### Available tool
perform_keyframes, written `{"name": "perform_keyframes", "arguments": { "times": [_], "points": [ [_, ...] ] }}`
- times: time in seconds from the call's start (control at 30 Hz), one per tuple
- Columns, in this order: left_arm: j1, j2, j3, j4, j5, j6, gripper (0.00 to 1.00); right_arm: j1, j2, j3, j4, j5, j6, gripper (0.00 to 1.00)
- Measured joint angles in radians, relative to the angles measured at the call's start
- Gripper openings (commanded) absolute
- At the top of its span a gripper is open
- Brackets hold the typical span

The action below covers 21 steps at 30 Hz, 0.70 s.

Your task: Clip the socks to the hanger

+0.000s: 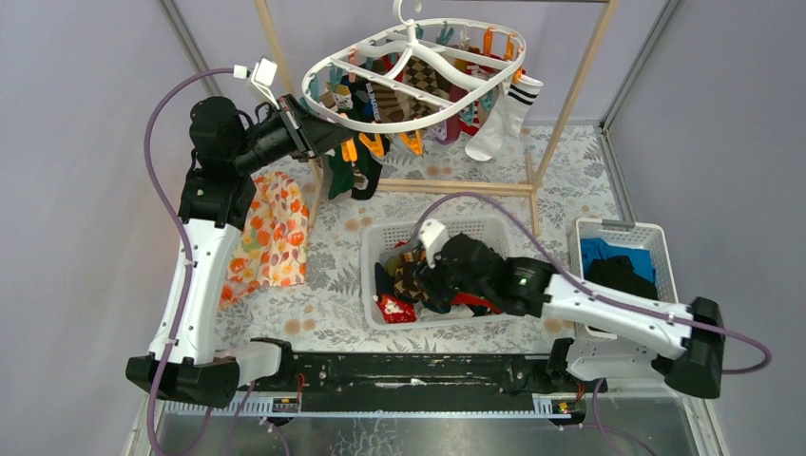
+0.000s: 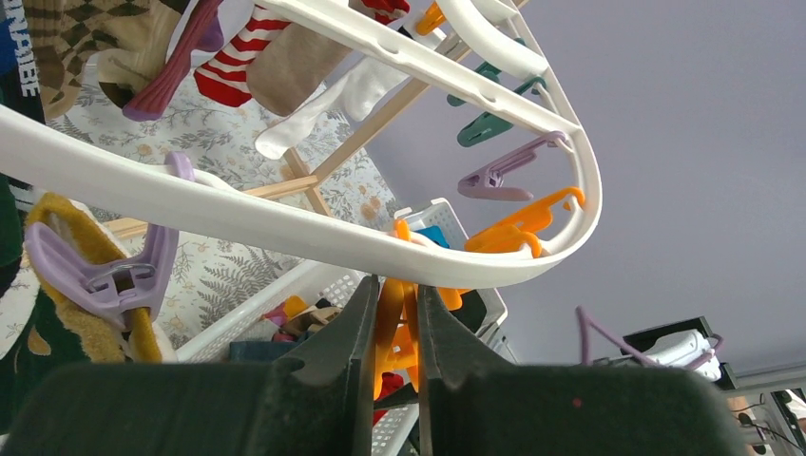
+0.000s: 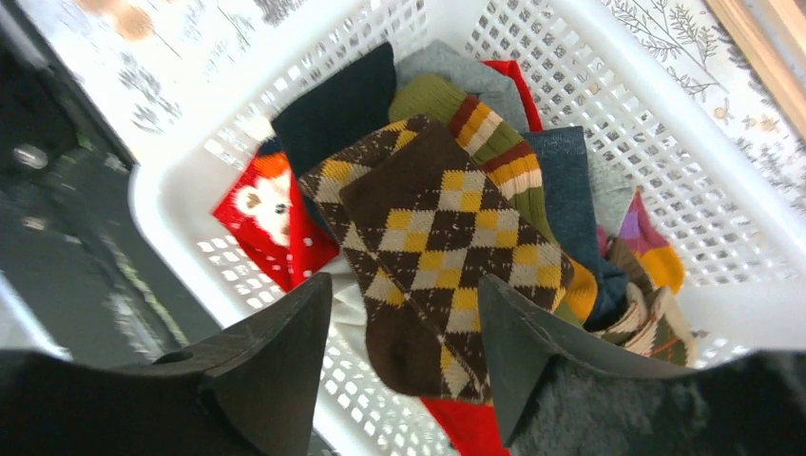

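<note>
My right gripper is about to go down onto the fabric beside the plain cuff of the brown argyle sock, which lies on top.
The white oval hanger [image 1: 380, 124] hangs from the rack at the back, with several socks clipped on, among them a white sock with black stripes [image 1: 504, 119]. My left gripper [image 1: 331, 141] is raised at the hanger's near left rim [image 2: 238, 214] and is shut on a dangling orange clip [image 2: 397, 328]. More socks [image 1: 418, 285] lie piled in a white basket [image 1: 375, 237]. My right gripper [image 3: 404, 285] is open just above them, its jaws either side of a brown argyle sock [image 3: 437, 218], holding nothing.
The pale wooden rack [image 1: 570, 104] carries the hanger. An orange floral cloth [image 1: 271, 233] lies at the left. A second white basket [image 1: 656, 237] at the right holds blue and black clothes. Purple and teal clips [image 2: 494, 176] hang nearby.
</note>
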Motion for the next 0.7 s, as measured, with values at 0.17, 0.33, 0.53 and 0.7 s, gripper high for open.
{"name": "perform_keyframes", "arguments": {
  "times": [0.17, 0.33, 0.53, 0.7],
  "points": [
    [0.001, 0.000, 0.000, 0.000, 0.003, 0.000, 0.06, 0.056, 0.139, 0.002, 0.027, 0.069, -0.114, 0.58],
    [0.003, 0.000, 0.000, 0.000, 0.005, 0.000, 0.06, 0.060, 0.207, 0.002, 0.063, 0.080, -0.173, 0.58],
    [0.008, 0.000, 0.000, 0.000, 0.008, 0.000, 0.06, 0.062, 0.242, 0.000, 0.137, 0.103, -0.194, 0.60],
    [0.013, 0.000, 0.000, 0.000, 0.013, 0.000, 0.06, 0.062, 0.259, -0.022, 0.167, 0.100, -0.196, 0.61]
  ]
}}
